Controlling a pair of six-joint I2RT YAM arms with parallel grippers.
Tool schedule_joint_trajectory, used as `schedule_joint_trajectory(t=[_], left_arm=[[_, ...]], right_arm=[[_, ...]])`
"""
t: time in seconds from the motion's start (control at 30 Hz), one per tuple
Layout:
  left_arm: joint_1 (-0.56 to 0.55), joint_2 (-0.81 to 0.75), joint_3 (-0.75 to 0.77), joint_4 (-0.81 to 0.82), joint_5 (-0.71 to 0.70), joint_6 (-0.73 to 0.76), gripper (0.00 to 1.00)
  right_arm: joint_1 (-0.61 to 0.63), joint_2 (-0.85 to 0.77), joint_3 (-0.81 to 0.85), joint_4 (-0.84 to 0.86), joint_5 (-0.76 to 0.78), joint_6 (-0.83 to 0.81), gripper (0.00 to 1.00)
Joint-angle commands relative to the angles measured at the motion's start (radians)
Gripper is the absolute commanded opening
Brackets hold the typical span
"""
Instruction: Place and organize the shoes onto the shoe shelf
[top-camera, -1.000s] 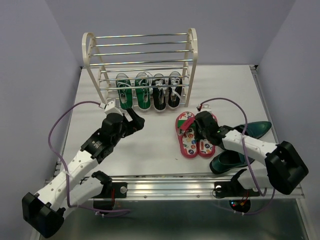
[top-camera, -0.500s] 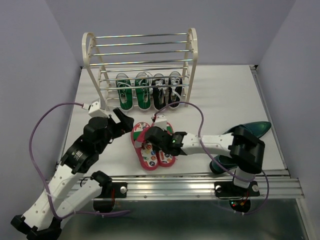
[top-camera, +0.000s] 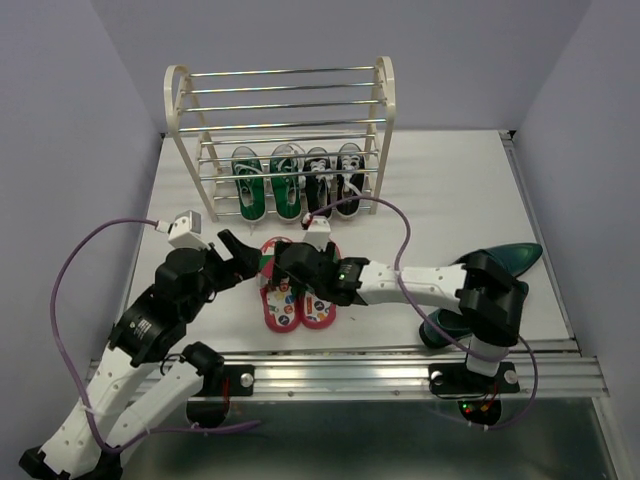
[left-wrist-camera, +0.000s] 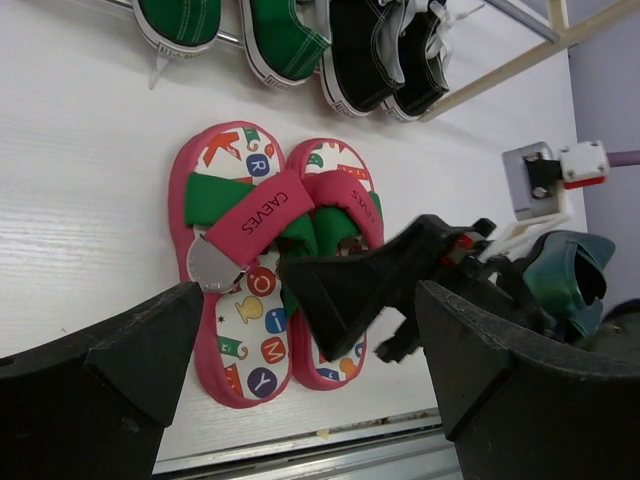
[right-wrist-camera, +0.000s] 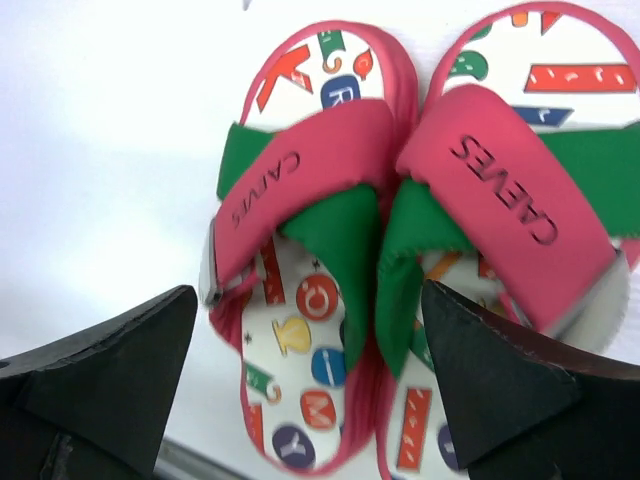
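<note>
Next, my left gripper will cross over the flip-flops toward the teal loafers and lower onto the pink strap's loafer-side end (left-wrist-camera: 370, 228), where it stands raised off the sole.
The red-pink flip-flops (top-camera: 291, 298) lie side by side on the table, near the front edge and left of centre. My right gripper (top-camera: 284, 264) hangs open just above them, its jaws straddling the green and pink straps (right-wrist-camera: 330, 225) without gripping. My left gripper (top-camera: 238, 258) is open too, just left of the pair, with the flip-flops (left-wrist-camera: 262, 262) and a right finger (left-wrist-camera: 355, 290) between its jaws in its view. Green sneakers (top-camera: 266, 186) and black sneakers (top-camera: 335, 182) stand on the bottom tier of the shoe shelf (top-camera: 182, 110). Two teal loafers (top-camera: 512, 258) (top-camera: 452, 324) lie at the right.
The shelf's upper chrome bars (top-camera: 285, 95) carry nothing. The right arm (top-camera: 430, 283) stretches across the table front from its base. Purple cables (top-camera: 100, 235) loop over both arms. The metal front rail (top-camera: 350, 370) runs just below the flip-flops.
The right arm slid the flip-flop pair from the right side leftwards, and its jaws have opened off them. The left arm pulled back and turned toward the pair.
</note>
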Motion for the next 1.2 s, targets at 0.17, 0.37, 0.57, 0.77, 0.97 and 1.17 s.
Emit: schedule_joint_trajectory(t=[0.17,0.37,0.57,0.77,0.97,1.17], left_arm=[[-0.005,0.065,-0.140,0.204,0.231,-0.003,0.99],[-0.095,0.182,-0.229,0.444,0.297,-0.082,0.99],[-0.356,0.415,-0.128,0.481,0.105,-0.117,0.99],[-0.447,0.657,-0.013,0.476,-0.039,-0.132,0.99],[-0.454,0.775,0.008,0.475,-0.123,-0.174,0.99],[-0.457,0.874,0.031,0.484,-0.176,-0.188,0.94]], right_arm=[[-0.005,-0.475,-0.335,-0.115,0.035,0.103,1.00],[-0.351,-0.819,-0.537,-0.298,-0.088,0.047,1.00],[-0.454,-0.893,-0.515,-0.355,-0.035,-0.051,1.00],[-0.465,-0.846,-0.495,-0.361,-0.056,-0.120,1.00],[-0.484,-0.872,-0.494,-0.364,-0.059,-0.162,1.00],[-0.484,-0.879,-0.483,-0.368,-0.045,-0.194,1.00]])
